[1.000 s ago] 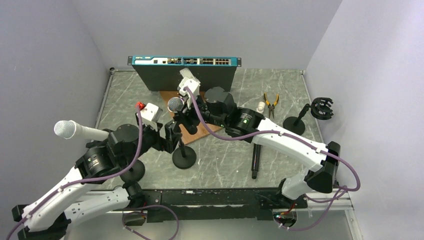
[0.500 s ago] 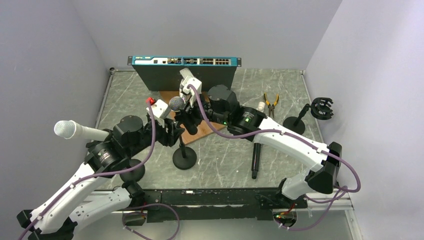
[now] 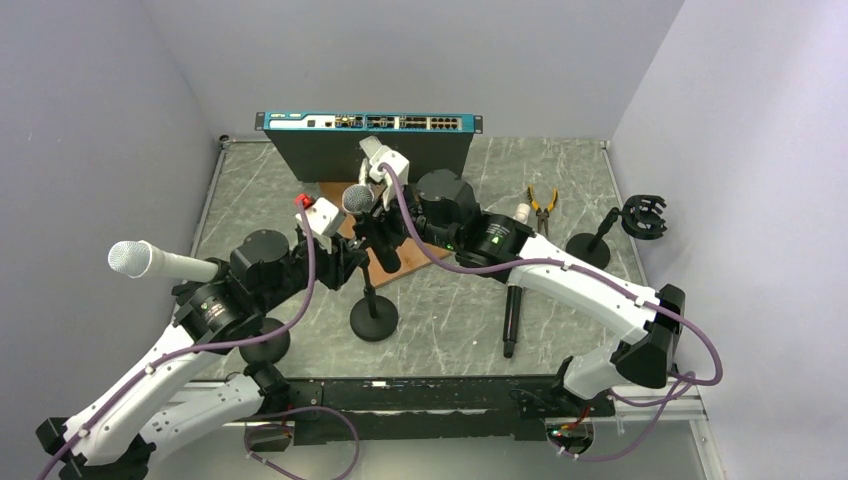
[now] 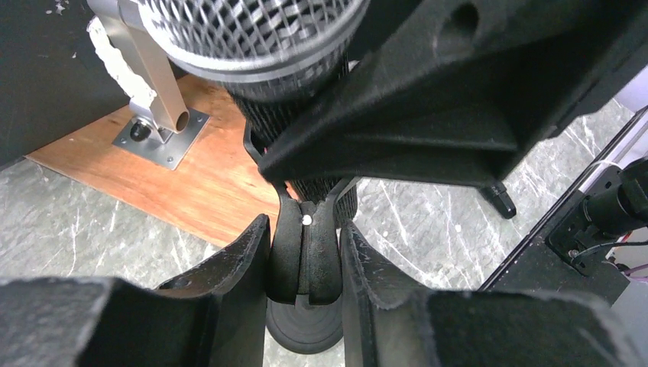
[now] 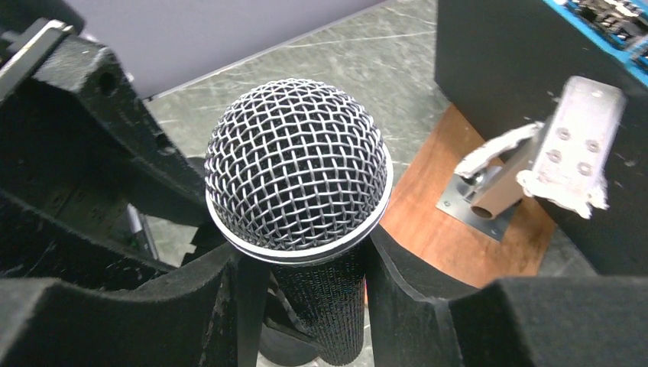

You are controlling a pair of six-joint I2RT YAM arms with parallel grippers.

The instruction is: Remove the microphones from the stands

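The tabletop (image 3: pixel 491 318) beside the black microphone already lying there is clear, below my right gripper and to its right in the top view. I should move there, lower the held microphone's handle and let it go.
The microphone (image 3: pixel 357 198), with a silver mesh head and a black body, sits tilted in the clip of a black stand (image 3: pixel 373 321) at mid-table. My right gripper (image 3: pixel 378 228) reaches in from the right and is shut on the microphone body (image 5: pixel 325 298) just under the head (image 5: pixel 298 172). My left gripper (image 3: pixel 353 260) comes from the left, lower down, and is shut on the stand's clip (image 4: pixel 306 256), both fingers pressed against it. In the left wrist view the stand's round base (image 4: pixel 306 325) shows below, and the mesh head (image 4: pixel 252 30) fills the top.
A second microphone (image 3: pixel 150 260) stands on its own stand at the left. An empty stand with a shock mount (image 3: pixel 643 217) is at the right. Pliers (image 3: pixel 541 208), a black microphone (image 3: pixel 511 318), a wooden board (image 3: pixel 395 262) and a network switch (image 3: pixel 370 122) lie around.
My left gripper moved in toward the stand and closed on its clip. The microphone and stand shifted slightly to the right. The right gripper kept its hold.
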